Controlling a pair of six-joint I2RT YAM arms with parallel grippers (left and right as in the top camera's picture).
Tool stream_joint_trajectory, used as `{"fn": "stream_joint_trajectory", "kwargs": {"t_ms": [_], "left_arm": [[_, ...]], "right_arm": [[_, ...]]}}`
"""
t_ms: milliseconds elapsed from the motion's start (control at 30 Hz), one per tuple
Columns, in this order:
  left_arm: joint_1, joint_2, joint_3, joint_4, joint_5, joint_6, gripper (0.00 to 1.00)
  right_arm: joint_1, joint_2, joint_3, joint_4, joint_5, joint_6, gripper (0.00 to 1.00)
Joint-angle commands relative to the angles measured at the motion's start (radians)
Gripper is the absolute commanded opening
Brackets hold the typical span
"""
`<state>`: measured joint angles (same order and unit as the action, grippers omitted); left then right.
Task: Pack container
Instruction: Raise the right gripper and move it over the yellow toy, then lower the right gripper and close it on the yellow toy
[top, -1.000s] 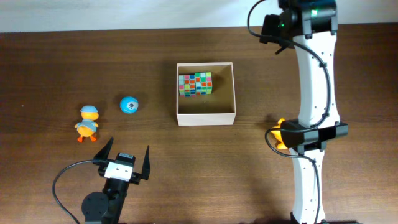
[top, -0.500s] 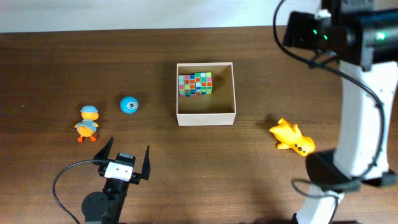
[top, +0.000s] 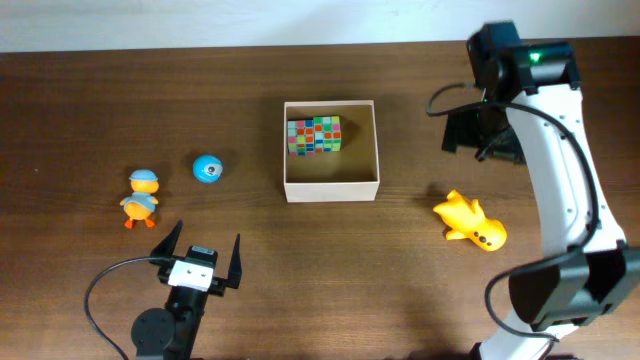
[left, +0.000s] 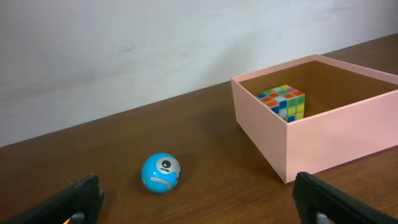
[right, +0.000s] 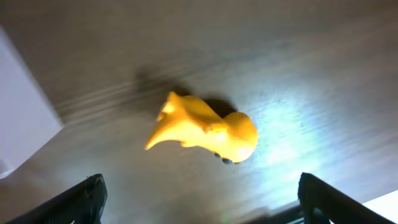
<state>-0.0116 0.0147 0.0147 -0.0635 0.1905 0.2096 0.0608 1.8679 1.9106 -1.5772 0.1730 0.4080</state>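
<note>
My right gripper moves down next onto the narrow part behind the yellow toy's head (top: 474, 222) (right: 219, 132). The toy lies on the table below my open, empty fingertips.
The container (top: 332, 190), a square white-walled box with a tan inside, stands at the table's middle and holds a multicoloured cube (top: 314, 136). In the left wrist view the container (left: 329, 134) and cube (left: 283, 101) show at the right. A blue ball (top: 208, 169) and an orange duck with a blue cap (top: 141, 197) lie left of it. A yellow toy (top: 470, 221) lies to its right. My left gripper (top: 205, 243) is open and empty, near the ball (left: 160, 173). My right gripper (top: 482, 133) is open and empty, held above the yellow toy (right: 208, 130).
The table is dark brown wood with a pale wall along its far edge. In the right wrist view the container's white wall (right: 22, 124) shows at the left. The right arm's white links arch over the table's right side.
The right arm has swung, and its gripper now hangs above the table just behind the yellow toy. The toy, partly covered a second ago, now lies in full view. The left arm has not moved.
</note>
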Motion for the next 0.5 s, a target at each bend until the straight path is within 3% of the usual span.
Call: {"fn": "stream_joint_trajectory", "kwargs": {"t_ms": [0, 167, 467], "left_arm": [[0.006, -0.010, -0.006, -0.001, -0.003, 0.013, 0.99], [0.006, -0.010, -0.006, -0.001, -0.003, 0.013, 0.99], [0.006, -0.010, -0.006, -0.001, -0.003, 0.013, 0.99]], "right_arm": [[-0.055, -0.019, -0.136, 0.058, -0.067, 0.042, 0.91], [-0.087, -0.019, -0.312, 0.162, -0.121, 0.008, 0.91], [-0.091, -0.019, -0.562, 0.384, -0.179, -0.011, 0.81]]}}
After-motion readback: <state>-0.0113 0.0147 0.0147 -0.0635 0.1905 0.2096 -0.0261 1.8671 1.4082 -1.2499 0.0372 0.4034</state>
